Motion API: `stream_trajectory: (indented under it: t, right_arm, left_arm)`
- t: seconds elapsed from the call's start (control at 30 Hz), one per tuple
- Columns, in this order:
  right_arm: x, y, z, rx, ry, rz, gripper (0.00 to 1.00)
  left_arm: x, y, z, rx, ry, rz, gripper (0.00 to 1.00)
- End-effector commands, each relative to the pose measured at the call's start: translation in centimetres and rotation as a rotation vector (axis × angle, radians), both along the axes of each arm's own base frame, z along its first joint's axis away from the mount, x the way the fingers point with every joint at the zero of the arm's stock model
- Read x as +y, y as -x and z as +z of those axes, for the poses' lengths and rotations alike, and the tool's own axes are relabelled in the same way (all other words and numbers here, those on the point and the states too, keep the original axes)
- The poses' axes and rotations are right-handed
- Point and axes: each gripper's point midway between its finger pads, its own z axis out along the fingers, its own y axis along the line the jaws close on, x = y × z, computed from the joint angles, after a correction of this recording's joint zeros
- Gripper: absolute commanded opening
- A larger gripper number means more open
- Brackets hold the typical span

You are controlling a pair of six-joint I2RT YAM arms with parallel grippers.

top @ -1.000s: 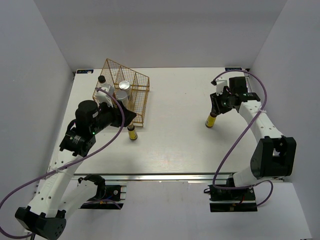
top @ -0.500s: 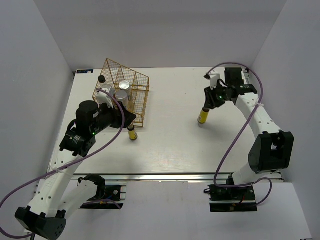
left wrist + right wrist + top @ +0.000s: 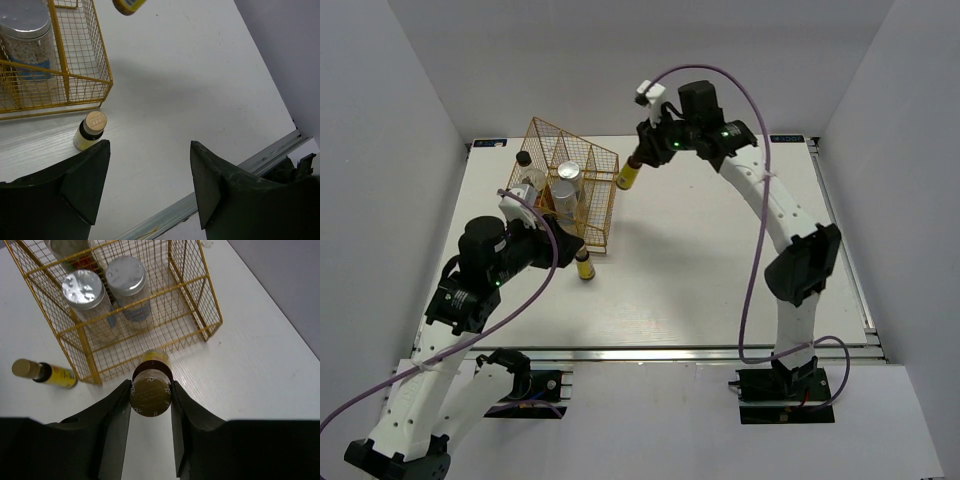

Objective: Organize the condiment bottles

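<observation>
The rack's empty side section (image 3: 600,193) (image 3: 161,325) lies below my right gripper, to the left in the top view, so my right gripper moves over the rack and down to release next.
My right gripper (image 3: 643,158) is shut on a tiny yellow dark-capped bottle (image 3: 628,178) by its cap (image 3: 151,394) and holds it in the air just right of the gold wire rack (image 3: 592,205). A second tiny yellow bottle (image 3: 584,266) stands on the table in front of the rack; it also shows in the left wrist view (image 3: 90,131) and the right wrist view (image 3: 45,374). Two white silver-lidded jars (image 3: 82,290) (image 3: 126,277) and the tall black-capped clear bottle (image 3: 524,161) stand inside the rack. My left gripper (image 3: 149,150) is open and empty, just left of the standing yellow bottle.
The rack (image 3: 65,347) has wire dividers and an open top. The white table (image 3: 720,260) has its metal front edge (image 3: 260,160) close below the left gripper. Grey walls stand on both sides and at the back.
My right gripper has lifted the yellow bottle off the table at the right and carried it left and back, up beside the rack. The left arm has shifted slightly.
</observation>
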Motion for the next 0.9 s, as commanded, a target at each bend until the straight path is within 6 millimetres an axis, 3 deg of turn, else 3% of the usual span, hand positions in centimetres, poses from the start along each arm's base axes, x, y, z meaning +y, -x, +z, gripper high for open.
stream_trajectory:
  t: [0.0,0.23,0.5,0.67,0.87]
  right_arm:
    - [2.8,-1.5,4.9,-0.116,-0.113,0.0,0.0]
    - [6.9,-1.8,5.2,-0.174,-0.15,0.023,0.0]
    - [9.9,-1.1,5.2,-0.222,-0.169,0.06,0.0]
    - [11.3,-2.1,1.4,-0.21,-0.106,0.051,0.0]
    - [11.1,-3.2,-0.3,-0.236,-0.055,0.023,0.0]
  left_arm:
    - [0.8,0.5,-0.6,0.019,-0.003,0.04,0.75]
    - [1.2,1.0,-1.2,0.03,-0.003,0.056,0.75]
    - [1.4,1.1,-1.9,0.042,-0.014,0.062,0.76]
    - [1.4,1.1,-2.3,0.052,-0.015,0.063,0.76]
    - [1.7,1.5,-2.6,0.059,-0.01,0.078,0.76]
